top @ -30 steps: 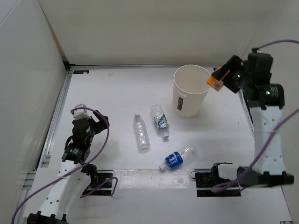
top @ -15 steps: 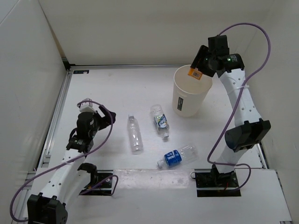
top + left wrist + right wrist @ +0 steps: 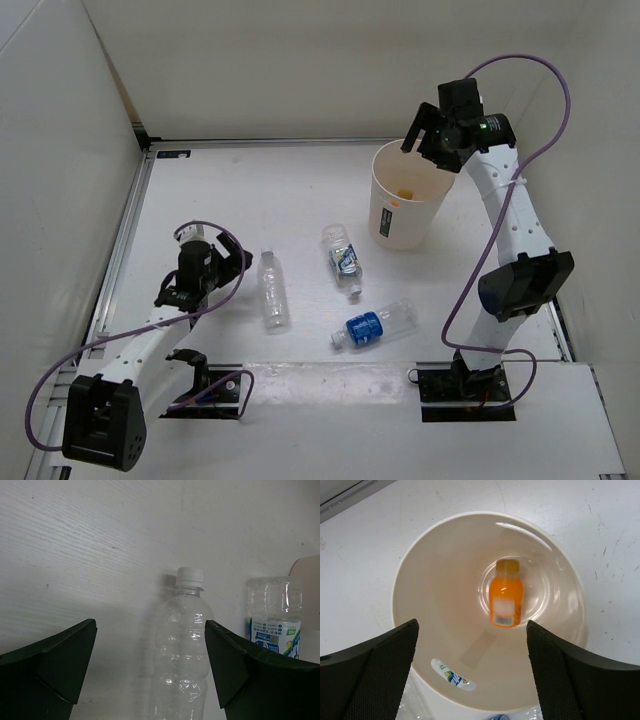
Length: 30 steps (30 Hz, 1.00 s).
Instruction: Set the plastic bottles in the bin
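Observation:
My left gripper moves down and sideways onto the plain clear bottle's middle (image 3: 272, 290) (image 3: 180, 674) next, since the clear bottle lies below it, to its right in the top view.
The cream bin (image 3: 396, 228) stands at the back right. The short orange bottle (image 3: 403, 195) lies on the bin's bottom, also seen in the right wrist view (image 3: 505, 598). My right gripper (image 3: 428, 142) hangs open and empty over the bin's rim (image 3: 436, 605). The plain clear bottle (image 3: 272, 288) lies on the table. My left gripper (image 3: 232, 260) is open just left of it. In the left wrist view the bottle (image 3: 182, 650) lies between the open jaws, cap pointing away. Two blue-labelled bottles (image 3: 343, 259) (image 3: 375, 324) lie in the middle; one also shows in the left wrist view (image 3: 274, 615).
White walls close the table at the back and left. A metal rail (image 3: 122, 240) runs along the left edge. The arm bases (image 3: 465, 385) sit at the near edge.
My right gripper swung over the bin and let go of the orange bottle, which now lies inside. My left gripper moved toward the plain bottle, which shifted left.

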Available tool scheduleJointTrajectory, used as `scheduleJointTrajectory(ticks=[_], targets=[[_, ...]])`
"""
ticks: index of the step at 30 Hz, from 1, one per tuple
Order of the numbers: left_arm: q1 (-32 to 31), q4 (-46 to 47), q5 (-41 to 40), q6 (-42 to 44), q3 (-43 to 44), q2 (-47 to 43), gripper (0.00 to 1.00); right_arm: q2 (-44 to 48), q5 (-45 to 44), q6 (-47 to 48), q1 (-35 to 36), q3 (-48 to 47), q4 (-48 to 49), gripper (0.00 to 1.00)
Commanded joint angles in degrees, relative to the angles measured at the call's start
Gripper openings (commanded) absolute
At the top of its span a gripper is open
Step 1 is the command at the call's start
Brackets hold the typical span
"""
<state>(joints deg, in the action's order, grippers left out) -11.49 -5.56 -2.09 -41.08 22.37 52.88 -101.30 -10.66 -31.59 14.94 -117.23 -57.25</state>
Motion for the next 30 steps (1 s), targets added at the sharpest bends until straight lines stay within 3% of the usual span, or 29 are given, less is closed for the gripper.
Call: scheduleJointTrajectory(ticks=[1,12,18,25,30], targets=[[-0.6,1.0,1.2,-2.3,-0.6,-0.7,1.00,2.0,-0.2,-1.1,-1.1,-1.6,-1.0,0.90],[-3.7,1.8,10.4,2.4,1.4,5.6,1.00,10.4,4.6,-2.9,-3.1,-2.1,0.0,0.90],[-6.9,-1.3,10.5,7.6,2.1,7.7,1.00,17.2,6.8,-4.5,-2.8,3.7,-0.3,0.90],[-9.3,0.8,8.9,7.6,2.2,11.2,1.00,24.3,9.4,-5.1,-3.3,9.3,-3.7,0.90],[-11.0,3.2,8.2,8.5,3.0,14.2,0.86,28.8,15.3,-5.4,-7.4,11.7,-5.4,0.90]])
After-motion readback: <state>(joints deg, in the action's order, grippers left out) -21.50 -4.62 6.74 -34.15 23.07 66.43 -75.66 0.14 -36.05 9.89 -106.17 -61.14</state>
